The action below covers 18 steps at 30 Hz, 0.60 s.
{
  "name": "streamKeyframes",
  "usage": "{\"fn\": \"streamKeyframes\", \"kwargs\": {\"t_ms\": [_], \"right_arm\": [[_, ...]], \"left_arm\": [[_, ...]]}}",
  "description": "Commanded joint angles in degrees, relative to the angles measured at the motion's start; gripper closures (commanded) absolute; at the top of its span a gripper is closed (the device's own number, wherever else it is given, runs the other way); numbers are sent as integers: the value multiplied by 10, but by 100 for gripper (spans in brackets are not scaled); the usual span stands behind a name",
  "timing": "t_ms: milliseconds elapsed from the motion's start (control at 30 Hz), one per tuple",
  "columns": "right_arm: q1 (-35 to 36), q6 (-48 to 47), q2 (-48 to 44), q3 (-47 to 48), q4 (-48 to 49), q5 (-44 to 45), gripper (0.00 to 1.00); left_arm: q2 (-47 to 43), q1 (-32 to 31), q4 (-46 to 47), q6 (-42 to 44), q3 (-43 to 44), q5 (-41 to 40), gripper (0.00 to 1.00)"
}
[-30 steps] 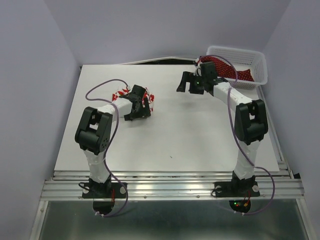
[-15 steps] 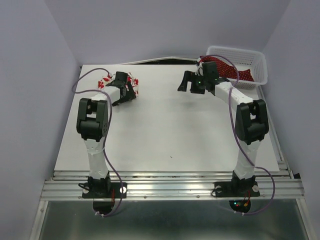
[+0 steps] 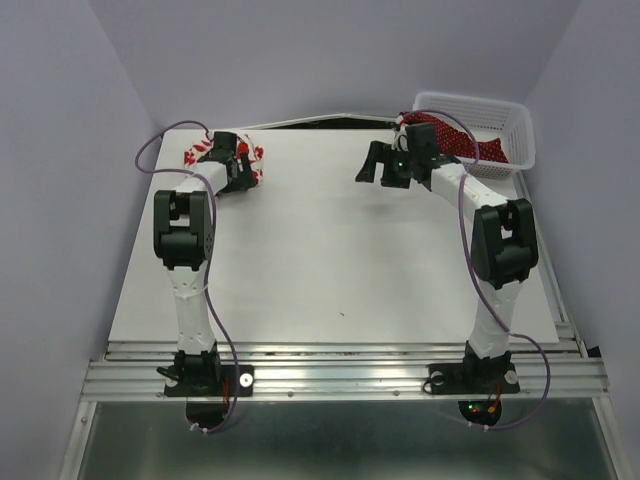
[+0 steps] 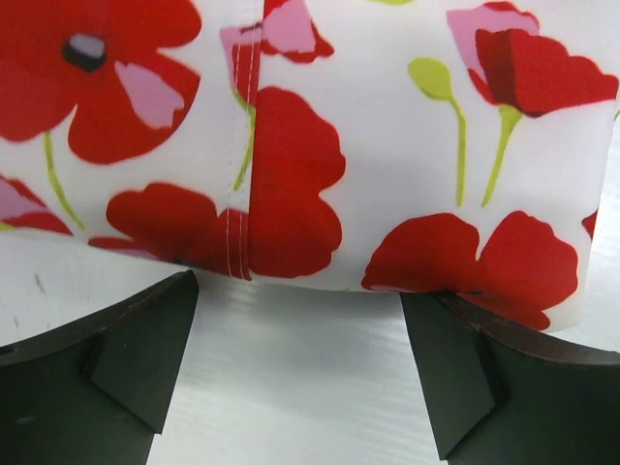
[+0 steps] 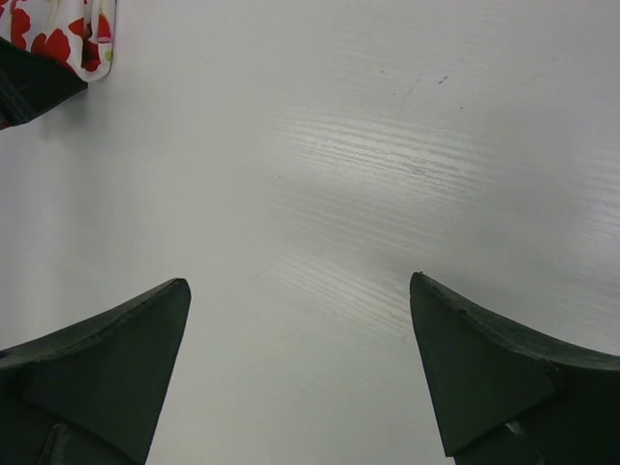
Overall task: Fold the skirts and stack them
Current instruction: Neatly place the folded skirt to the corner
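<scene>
Next, my right gripper swings outward and to the right in the top view onto the dotted skirt's end [image 3: 413, 118] at the basket's rim, because it pokes out there.
The white skirt with red poppies [image 3: 197, 156] lies folded small at the far left of the table. It fills the top of the left wrist view [image 4: 320, 145]. My left gripper [image 3: 240, 170] is over it, open [image 4: 300, 291], with its fingertips at the skirt's near folded edge and bare table between them. The dark red dotted skirt [image 3: 455, 143] lies bunched in the white basket [image 3: 500, 106] at the far right. My right gripper [image 3: 372, 165] is open and empty above the bare table left of the basket [image 5: 300, 291]. The poppy skirt shows in the top left corner of the right wrist view [image 5: 58, 34].
The white table [image 3: 330, 250] has its back edge just behind the poppy skirt and the basket. Purple walls stand close on both sides. Cables loop from both arms.
My left gripper has moved away from me and to the left, and the poppy skirt has gone with it from the table's left middle to the far left. The right arm has barely moved.
</scene>
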Motion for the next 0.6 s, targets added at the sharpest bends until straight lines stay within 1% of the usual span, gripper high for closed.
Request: {"fn": "streamKeyframes", "kwargs": {"t_ms": [0,133,267,433,467,533,567], "right_arm": [[-4,3,5,4,11,-11,0],[-4,-1,1,3,10,-13,0],[-4,-3,-4,4,11,-16,0],[-4,-17,-28,5,8,-17,0],[-4,-23,-32,6,5,-16,0],[-9,-31,-46,10,-1,-13,0],[-15,-43,-52,11,-7,-11,0]], "left_arm": [[33,5,18,33,54,5,2],[42,9,32,58,67,-18,2],[44,11,31,85,67,-17,2],[8,16,60,126,49,-29,2],[6,18,58,151,60,-23,2],[-3,25,52,171,70,-15,2],[-14,25,52,198,75,-9,2]]}}
